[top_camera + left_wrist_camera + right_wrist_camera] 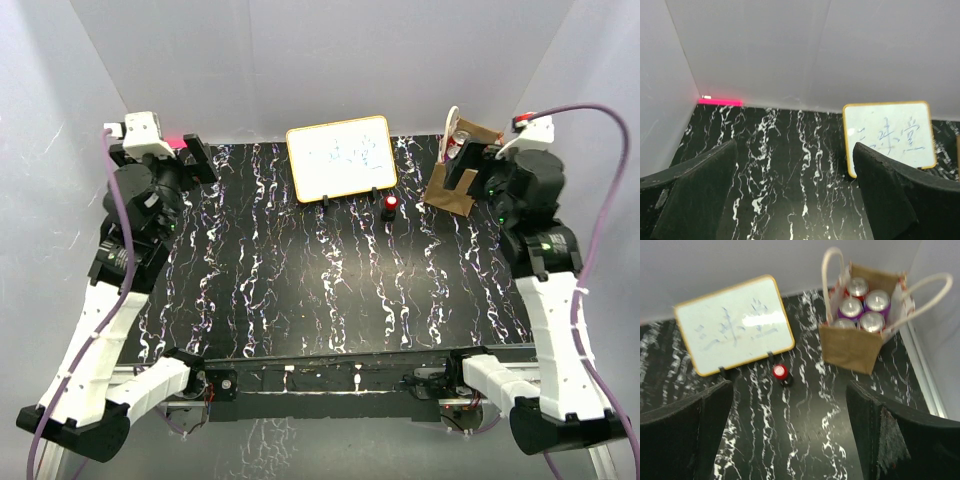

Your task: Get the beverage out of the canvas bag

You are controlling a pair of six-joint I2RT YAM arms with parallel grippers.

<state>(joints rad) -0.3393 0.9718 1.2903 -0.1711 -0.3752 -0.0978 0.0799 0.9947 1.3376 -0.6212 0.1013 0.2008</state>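
Observation:
I will move my right gripper outward and down onto the bag handle nearest the white board (448, 128) (825, 277) next, because that pale loop is outward of its fingers and lower than them.
The tan canvas bag (854, 344) stands upright at the table's back right, its two pale loop handles up; it also shows in the top view (456, 186). Inside it stand several drink cans (864, 310), silver tops showing, some purple, one red. My right gripper (790, 405) is open and empty, held above the table in front of and left of the bag; in the top view it (478, 168) overlaps the bag. My left gripper (795, 170) is open and empty, raised at the far left (195, 157), away from the bag.
A white board with a yellow frame (340, 157) stands on black clips at the back centre, and shows in both wrist views (735, 322) (888, 135). A small red-capped black object (389, 206) (781, 373) stands just in front of it. A pink strip (720, 102) lies at the back left corner.

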